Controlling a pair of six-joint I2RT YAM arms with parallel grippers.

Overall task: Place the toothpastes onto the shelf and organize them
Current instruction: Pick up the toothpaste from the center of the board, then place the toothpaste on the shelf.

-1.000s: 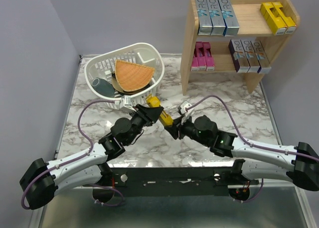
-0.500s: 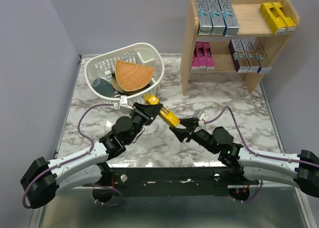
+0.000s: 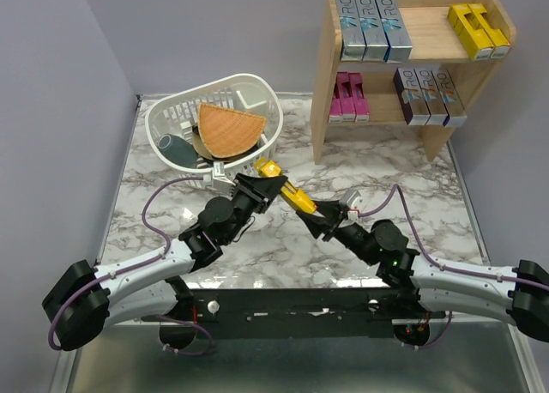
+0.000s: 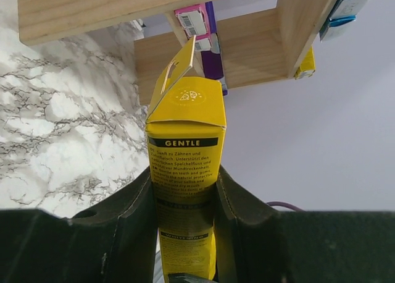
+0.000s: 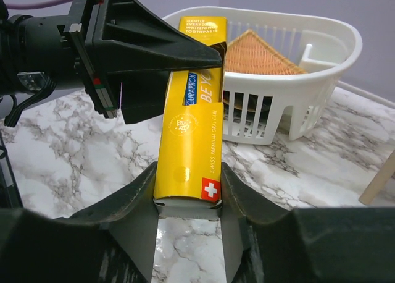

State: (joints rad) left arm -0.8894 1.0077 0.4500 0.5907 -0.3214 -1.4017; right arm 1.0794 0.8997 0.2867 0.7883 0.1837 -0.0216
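Note:
My right gripper is below the bare spot on the top shelf, and that spot is farther outward too, so I need to move my right gripper up and outward to release the carton there, beside the yellow cartons.
A yellow toothpaste carton [image 3: 290,192] hangs tilted above the marble table between both arms. My left gripper [image 3: 271,185] is shut on its upper half; in the left wrist view [image 4: 185,184] both fingers press the carton [image 4: 185,128]. My right gripper [image 3: 316,218] is shut on the carton's lower end; in the right wrist view [image 5: 188,187] the carton [image 5: 190,141] sits between the fingers. The wooden shelf [image 3: 324,84] at the back right holds blue-silver cartons [image 3: 374,28] and yellow cartons [image 3: 478,28] on top, pink [image 3: 349,97] and purple-silver cartons [image 3: 429,95] below.
A white slotted basket [image 3: 167,114] with an orange wedge [image 3: 227,131] and a grey item stands at the back left, just behind the left gripper; it also shows in the right wrist view [image 5: 296,104]. Purple cables loop over the table beside each arm.
The left gripper has shifted the carton slightly to the right. The right gripper has moved to the right and closed on the carton's lower end.

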